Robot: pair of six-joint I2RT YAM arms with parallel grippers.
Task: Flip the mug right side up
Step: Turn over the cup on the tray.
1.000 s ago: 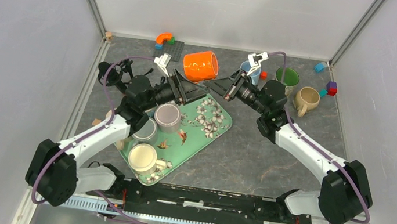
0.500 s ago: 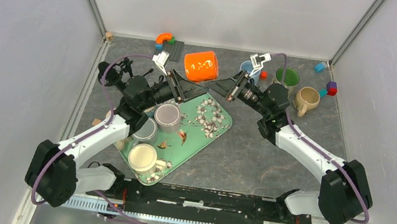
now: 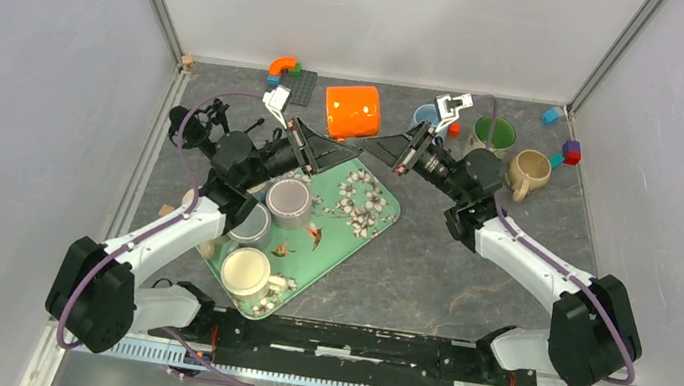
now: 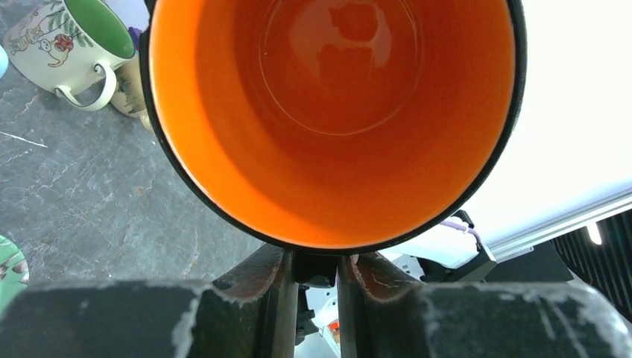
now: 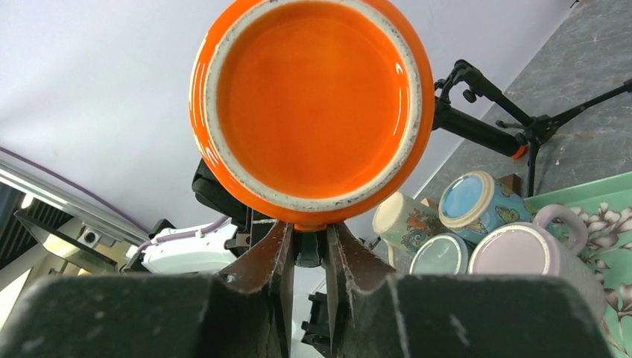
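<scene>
My left gripper turns to point down next and lowers the orange mug base-first onto the bare tabletop [image 3: 396, 117] beside the blue mug to release it, as the orange mug's opening faces sideways.
The orange mug [image 3: 351, 112] hangs on its side in the air above the back of the table, between my two grippers. In the left wrist view its open mouth [image 4: 332, 112] faces the camera. My left gripper [image 4: 317, 265] is shut on the handle just under the rim. From the right wrist, I look at the mug's base [image 5: 313, 101], and my right gripper [image 5: 309, 242] is shut on the same handle from that end. From above, the left gripper [image 3: 327, 148] and right gripper [image 3: 377, 145] meet below the mug, and the handle is hidden.
A green floral tray [image 3: 361, 211] holds a lilac mug [image 3: 289, 199], a grey mug [image 3: 251, 224] and a cream mug [image 3: 246, 271], all upside down. A blue mug [image 3: 424, 117], a green-lined mug [image 3: 496, 132] and a beige mug [image 3: 529, 171] stand back right. Toy bricks [image 3: 285, 66] and a small tripod [image 3: 198, 122] lie back left.
My left gripper's jaws have shut on the mug's handle. The mug has swung from tilted to lying level and shifted slightly to the right. The right gripper's hold has not changed.
</scene>
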